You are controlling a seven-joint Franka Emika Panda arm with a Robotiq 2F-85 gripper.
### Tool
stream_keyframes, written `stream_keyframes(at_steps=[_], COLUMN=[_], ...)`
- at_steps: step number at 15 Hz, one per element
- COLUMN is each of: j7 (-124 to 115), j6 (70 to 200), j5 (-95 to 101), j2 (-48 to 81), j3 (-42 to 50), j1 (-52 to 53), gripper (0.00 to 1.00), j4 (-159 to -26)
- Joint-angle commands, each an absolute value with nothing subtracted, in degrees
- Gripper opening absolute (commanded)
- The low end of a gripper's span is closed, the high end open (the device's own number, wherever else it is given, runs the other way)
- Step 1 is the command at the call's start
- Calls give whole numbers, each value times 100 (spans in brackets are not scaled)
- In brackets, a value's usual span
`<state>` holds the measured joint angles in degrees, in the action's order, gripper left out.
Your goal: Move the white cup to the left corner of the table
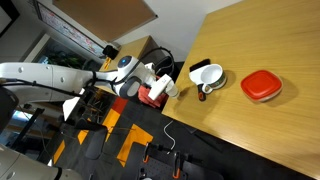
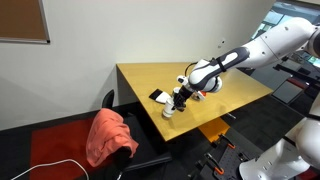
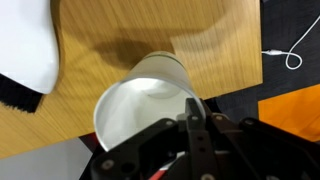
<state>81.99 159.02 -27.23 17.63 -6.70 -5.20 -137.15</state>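
My gripper lowers the white cup [image 1: 172,89] and opens to release the cup's rim next, since the near corner of the table already lies beneath the cup.
The white cup [image 3: 140,105] fills the middle of the wrist view, seen from above, with the table [image 3: 120,30] under it near the table's corner edge. My gripper [image 3: 190,125] is shut on the cup's rim, with one finger over the rim's right side. In both exterior views the cup [image 1: 172,89] [image 2: 168,113] sits at the tabletop's [image 1: 270,40] [image 2: 150,78] near corner, with the gripper [image 1: 163,86] [image 2: 179,101] right at it.
A wider white brush [image 1: 207,75] [image 3: 25,45] with a dark piece lies close beside the cup. A red container [image 1: 261,86] stands further along the table. Chairs, one with a red cloth [image 2: 108,135], and floor cables [image 3: 285,52] lie beyond the table edge.
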Motion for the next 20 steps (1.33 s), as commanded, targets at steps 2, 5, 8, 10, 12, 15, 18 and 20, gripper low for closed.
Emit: stream_keyframes(at_steps=[2,5,8,10,12,15,18,20], j7=[8156,8026,7966,7983,8101,8254,8011,7806], j6=[16522,16804,16899,16898,16832,16554,15993,15761], j5=[-2250,-1861,-1561,-1463,-1568,-1901,-2283,-2375], j2=[2129,2339,2454,2402,2198,1771,1093,576], j3=[-917,-1003,-1128,-1282,-1624,-2303,-2409,-2052], j1=[-740,-875,-1056,-1213,-1502,-2033,-2077,-1766], gripper=[1,1,28,34,49,73,94,100], j4=[-13669,-13649,-13650,-13710,-13837,-14026,-14205,-14356])
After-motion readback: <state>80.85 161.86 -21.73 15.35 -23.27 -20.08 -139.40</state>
